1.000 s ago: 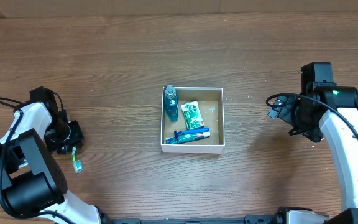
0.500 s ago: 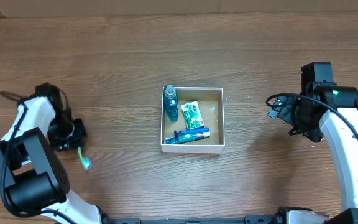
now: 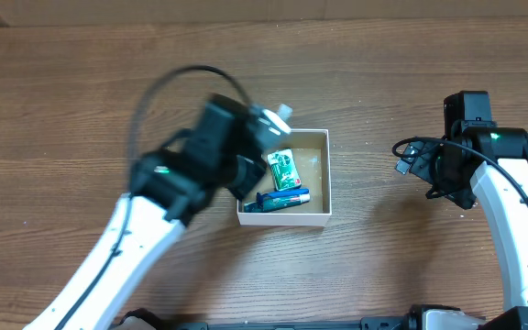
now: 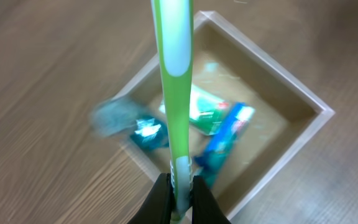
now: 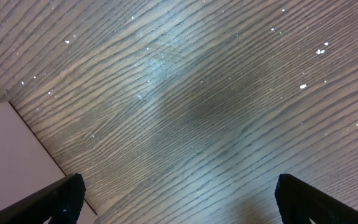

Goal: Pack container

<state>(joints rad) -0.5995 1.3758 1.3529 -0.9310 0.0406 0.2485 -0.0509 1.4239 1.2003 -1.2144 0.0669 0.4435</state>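
My left gripper lowers the green toothbrush over the packet next, then releases the toothbrush, since the green packet [image 4: 205, 112] lies low and flat inside the open box [image 4: 294, 84].
The container [image 3: 327, 176], a white-walled box with a brown floor, sits mid-table. It holds a green packet [image 3: 282, 170] and a blue toothpaste tube [image 3: 284, 197]. My left gripper [image 3: 243, 163] hovers over its left side, shut on a green toothbrush [image 4: 176, 74] that points out over the box [image 4: 294, 84]. The left wrist view also shows a blurred blue bottle [image 4: 122, 119], the packet [image 4: 207, 106] and the tube [image 4: 225, 134] inside. My right gripper [image 3: 440, 176] is open and empty over bare table to the right, with its fingers wide apart in the right wrist view [image 5: 179, 199].
The wooden table [image 3: 411, 82] surrounds the box on all sides. My blurred left arm [image 3: 145, 229] crosses the front left of the table. A white flat surface [image 5: 5, 149] shows at the left edge of the right wrist view.
My left arm has swung fast from the far left of the table to over the container, carrying the toothbrush. The right arm has not moved.
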